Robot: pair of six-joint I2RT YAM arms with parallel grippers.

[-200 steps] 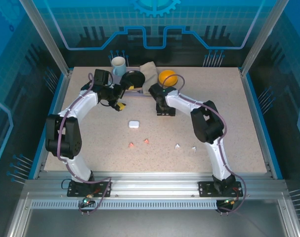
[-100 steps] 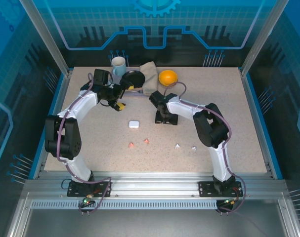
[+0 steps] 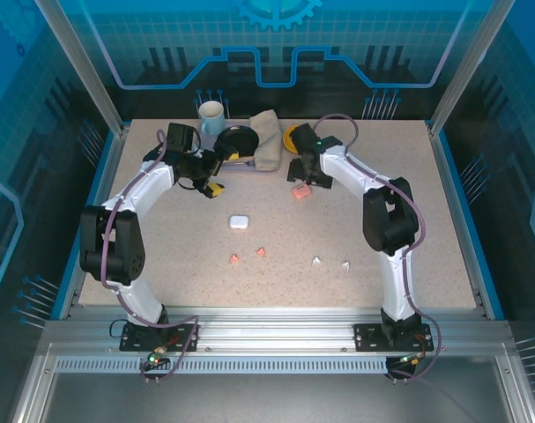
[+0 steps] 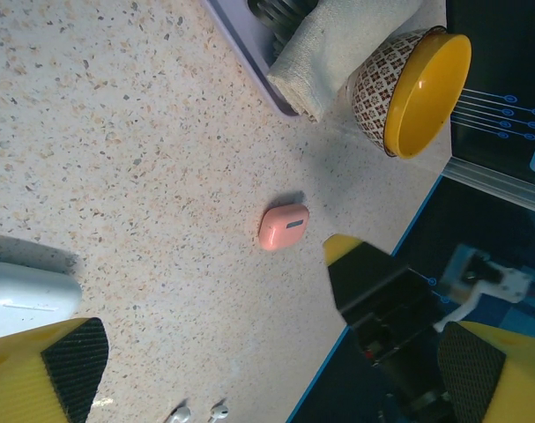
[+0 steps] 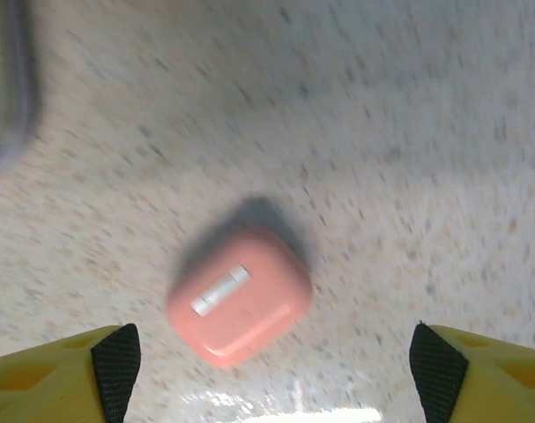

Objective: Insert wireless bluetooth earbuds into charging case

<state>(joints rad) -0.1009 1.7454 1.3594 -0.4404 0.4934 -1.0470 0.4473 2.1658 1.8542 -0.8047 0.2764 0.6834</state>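
Note:
The salmon-pink case lies below the robot's right gripper, slanted between the open fingers, so the gripper will turn and go down to close on the case's short ends.
A salmon-pink charging case [image 3: 300, 191] [image 5: 240, 293] [image 4: 284, 226] lies shut on the table. My right gripper [image 3: 301, 173] [image 5: 276, 374] hovers just behind and above it, open, its fingers [image 5: 108, 361] wide on either side without touching. A white case [image 3: 239, 222] [image 4: 29, 295] lies in mid-table. Two pink earbuds [image 3: 235, 258] and two white earbuds [image 3: 317, 260] [image 4: 181, 412] lie loose nearer the front. My left gripper [image 3: 212, 183] [image 4: 267, 388] hangs open at the back left, holding nothing.
Along the back edge stand a mug [image 3: 211, 113], a tray with a black object [image 3: 239, 141], a folded towel [image 3: 267, 137] [image 4: 338, 44] and a yellow bowl [image 3: 291, 134] [image 4: 417, 92], the bowl partly behind my right arm.
My right gripper has drawn back and to the right from mid-table toward the bowl, and the pink case now lies uncovered in front of it. The left arm has not moved.

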